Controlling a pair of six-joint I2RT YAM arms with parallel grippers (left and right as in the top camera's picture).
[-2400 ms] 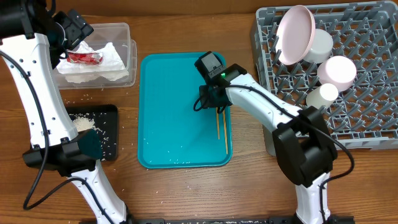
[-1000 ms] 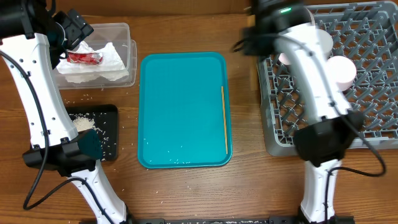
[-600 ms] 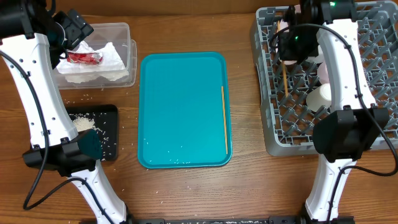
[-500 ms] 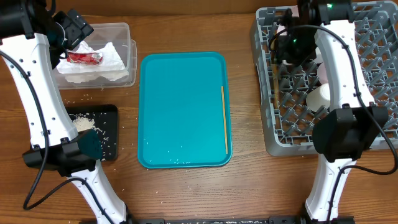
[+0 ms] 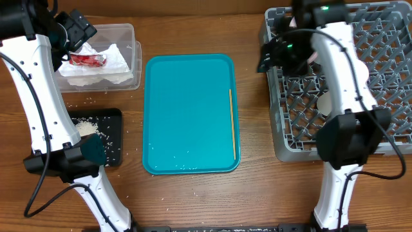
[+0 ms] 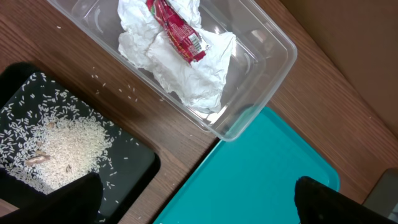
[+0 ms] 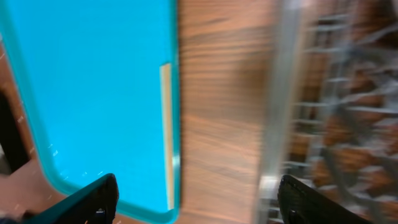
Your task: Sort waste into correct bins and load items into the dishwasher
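Observation:
The robot's right gripper needs to go left in the overhead view next and down onto the chopstick's middle (image 5: 232, 122), because the chopstick is the only utensil in the teal tray (image 5: 187, 109).
One wooden chopstick (image 5: 232, 122) lies along the right side of the teal tray (image 5: 187, 109); it also shows in the right wrist view (image 7: 166, 124). My right gripper (image 5: 270, 55) is open and empty above the left edge of the grey dish rack (image 5: 386, 122), blurred in the right wrist view (image 7: 205, 199). My left gripper (image 5: 77, 29) hangs open and empty (image 6: 199, 205) over the clear tub (image 6: 261, 50), which holds the crumpled napkin (image 6: 186, 81) and the red wrapper (image 6: 177, 31). The black tray (image 6: 140, 165) holds rice (image 6: 62, 143).
A white cup (image 5: 325, 103) and pale plates in the rack are mostly hidden by my right arm. Loose rice grains lie on the table by the black tray (image 5: 84, 102) and along the teal tray's front edge (image 5: 174, 166).
My right gripper took one chopstick from the teal tray to the rack, let it go there, and has swung left to the rack's edge. The left arm has not moved.

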